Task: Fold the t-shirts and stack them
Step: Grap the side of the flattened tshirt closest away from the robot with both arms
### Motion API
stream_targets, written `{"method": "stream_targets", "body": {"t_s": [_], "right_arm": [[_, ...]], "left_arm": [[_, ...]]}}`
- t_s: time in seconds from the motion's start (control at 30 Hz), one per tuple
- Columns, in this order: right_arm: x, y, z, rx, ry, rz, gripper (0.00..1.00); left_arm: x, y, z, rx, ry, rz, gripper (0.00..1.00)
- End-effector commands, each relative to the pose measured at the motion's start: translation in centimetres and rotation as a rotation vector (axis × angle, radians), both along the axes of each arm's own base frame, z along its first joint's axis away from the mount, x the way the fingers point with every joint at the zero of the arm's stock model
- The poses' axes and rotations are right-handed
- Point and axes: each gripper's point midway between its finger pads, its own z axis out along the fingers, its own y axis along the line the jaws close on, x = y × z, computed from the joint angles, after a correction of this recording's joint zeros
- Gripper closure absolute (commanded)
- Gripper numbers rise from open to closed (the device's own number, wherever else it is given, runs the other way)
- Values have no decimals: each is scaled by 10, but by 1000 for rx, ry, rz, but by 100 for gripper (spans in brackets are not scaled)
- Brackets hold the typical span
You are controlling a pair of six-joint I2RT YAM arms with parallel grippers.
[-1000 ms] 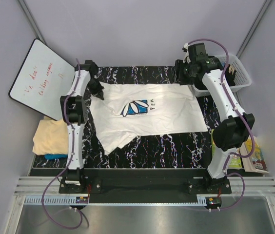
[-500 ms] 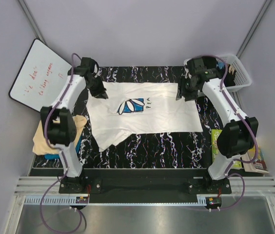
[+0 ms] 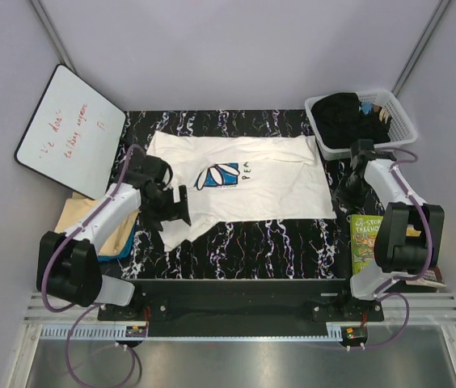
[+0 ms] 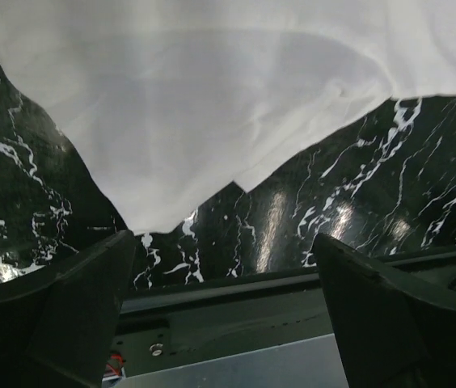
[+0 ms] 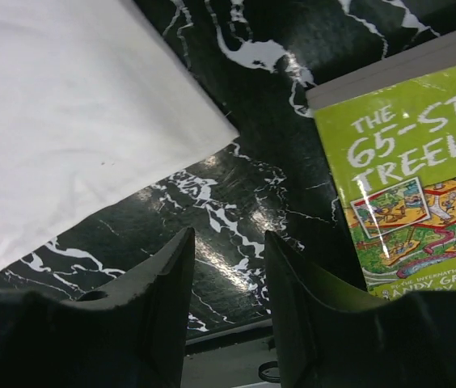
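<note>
The small point of the fold juts out below my left gripper and to its right in the top view. I need to lower my left gripper that way, to the cloth that sticks out.
A large white t-shirt [image 3: 252,182] with a blue daisy print [image 3: 220,176] lies spread on the black marbled table [image 3: 276,242]. My left gripper [image 3: 181,208] hovers over the shirt's near-left flap, open wide with nothing between its fingers. In the left wrist view the white cloth [image 4: 212,105] fills the top, ahead of the left gripper [image 4: 224,275]. My right gripper [image 3: 344,200] sits just off the shirt's near-right corner [image 5: 204,129]. Its jaws stand partly apart and empty in the right wrist view [image 5: 230,275]. A pale peach t-shirt [image 3: 86,222] lies over a teal one [image 3: 123,242] at the left edge.
A white basket [image 3: 398,121] of dark clothes stands at the back right. A green book [image 3: 369,242] lies at the table's right edge, close to my right gripper, the same book [image 5: 406,178] in the right wrist view. A whiteboard [image 3: 70,129] leans at the back left.
Both arms have drawn back from the shirt's far edge toward the near side. The left gripper let go of the shirt and opened wide. The right gripper narrowed a little.
</note>
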Motion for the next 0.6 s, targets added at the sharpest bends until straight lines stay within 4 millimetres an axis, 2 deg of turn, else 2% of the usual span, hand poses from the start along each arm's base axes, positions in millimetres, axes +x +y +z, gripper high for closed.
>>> {"method": "stream_targets", "body": {"t_s": [0.0,0.07,0.1,0.27,0.43,0.57], "right_arm": [[9,-19,3,11,-69,-104,53],[11,-23,-5,44,-61,-129,54],[12,-25,-8,44,-55,-137,54],[21,-12,-20,133,-64,-127,56],[20,-7,-37,163,-40,-128,57],[15,-8,-51,155,-17,-130,57]], "left_arm": [[-13,-8,4,52,-83,-72,1],[-21,-9,-3,86,-72,-94,1],[-26,-17,-5,95,-74,-127,3],[-37,-32,-21,198,-65,-235,8],[-39,-47,-35,242,-41,-279,10],[-35,-61,-34,245,-54,-304,10]]}}
